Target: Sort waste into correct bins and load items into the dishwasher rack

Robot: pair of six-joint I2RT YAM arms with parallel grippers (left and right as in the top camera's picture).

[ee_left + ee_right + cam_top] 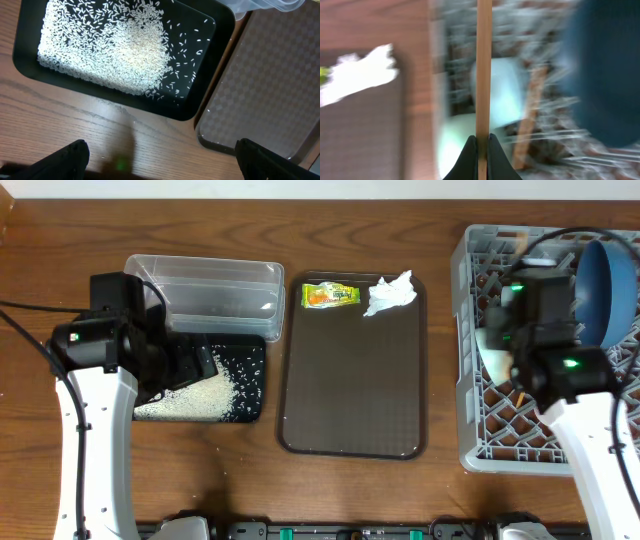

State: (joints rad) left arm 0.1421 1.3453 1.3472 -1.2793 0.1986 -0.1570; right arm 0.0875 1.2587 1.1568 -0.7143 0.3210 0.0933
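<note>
To get the held chopstick to the second chopstick in the grey rack (pixel 529 117) beside the pale bowl, my right gripper should lower first, then open.
My right gripper (pixel 482 150) is shut on a wooden chopstick (pixel 483 75) and holds it over the left part of the grey rack (pixel 480 270). A second chopstick (pixel 532 115), a pale bowl (pixel 507 95) and the deep-blue bowl (pixel 602 290) are in the rack. My left gripper (pixel 160 165) is open and empty above the table's wood, just in front of the black tray (pixel 210 75) that holds the rice (pixel 110 50). The yellow-green wrapper (pixel 330 295) and white tissue (pixel 390 293) lie on the far end of the brown serving tray (pixel 350 400). The right wrist view is blurred.
The clear tub (pixel 200 290) stands behind the black tray (pixel 250 405). The brown serving tray (pixel 270 85) lies right beside the black tray. The rack fills the right side of the table.
</note>
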